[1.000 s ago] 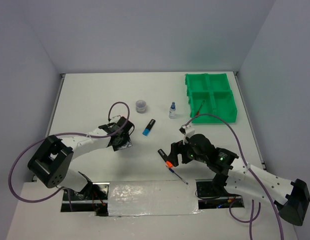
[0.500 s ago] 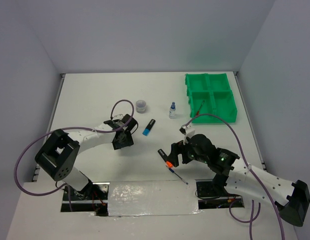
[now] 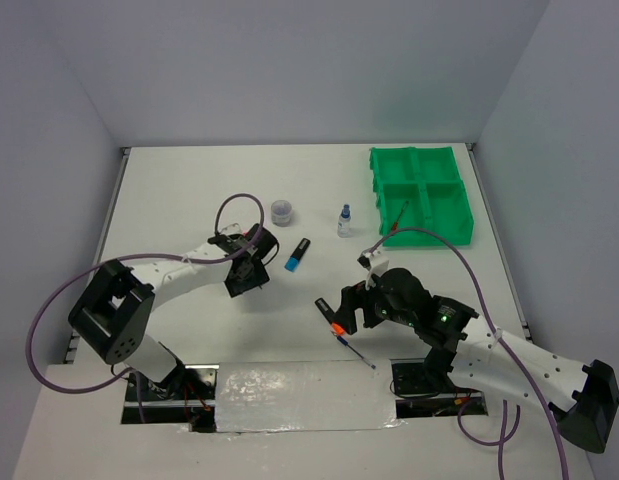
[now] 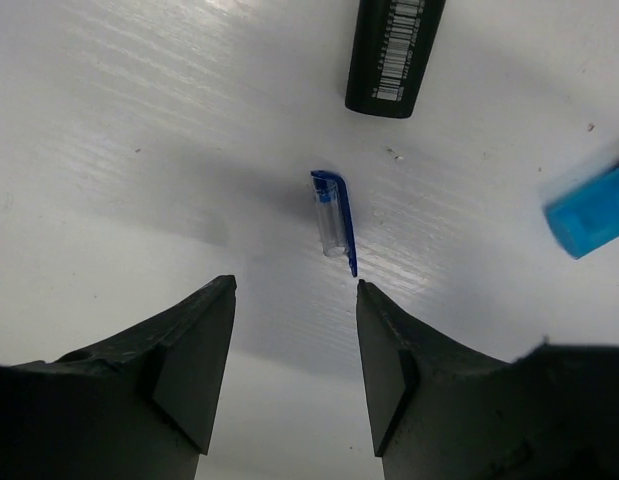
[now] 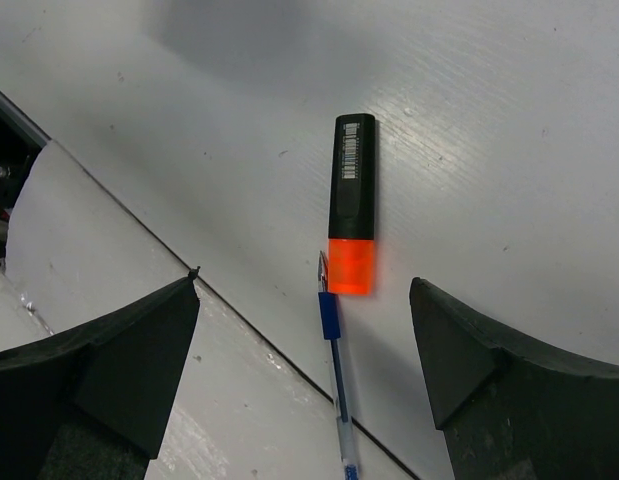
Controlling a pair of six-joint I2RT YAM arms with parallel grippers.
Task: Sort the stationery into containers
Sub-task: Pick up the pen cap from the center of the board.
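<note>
My left gripper is open, and the gap between its fingers is in line with the clear pen cap, so it should move down over the near half of the cap and close.
The green tray (image 3: pixel 421 163) stands at the far right with a thin red pen (image 3: pixel 398 221) leaning in its near-left compartment. A blue-capped bottle (image 3: pixel 344 221), a greyish tub (image 3: pixel 282 211) and a blue-ended highlighter (image 3: pixel 297 256) lie mid-table. My left gripper (image 3: pixel 246 278) (image 4: pixel 293 283) hangs open just left of that highlighter's blue end (image 4: pixel 589 210). Ahead of it lie a clear pen cap with a blue clip (image 4: pixel 332 220) and a black barcoded highlighter body (image 4: pixel 394 55). My right gripper (image 3: pixel 341 308) (image 5: pixel 304 282) is wide open over the orange-ended highlighter (image 5: pixel 351 200) and the blue pen (image 5: pixel 336 380).
A shiny taped strip (image 3: pixel 294 395) covers the near table edge between the arm bases, and the blue pen's back end (image 3: pixel 369 364) reaches onto it. Purple cables (image 3: pixel 239 215) loop above the left arm. Grey walls close in the table on three sides.
My left gripper has shifted a little right and away, toward the blue-ended highlighter, and its jaws have widened. The right arm has stayed still.
</note>
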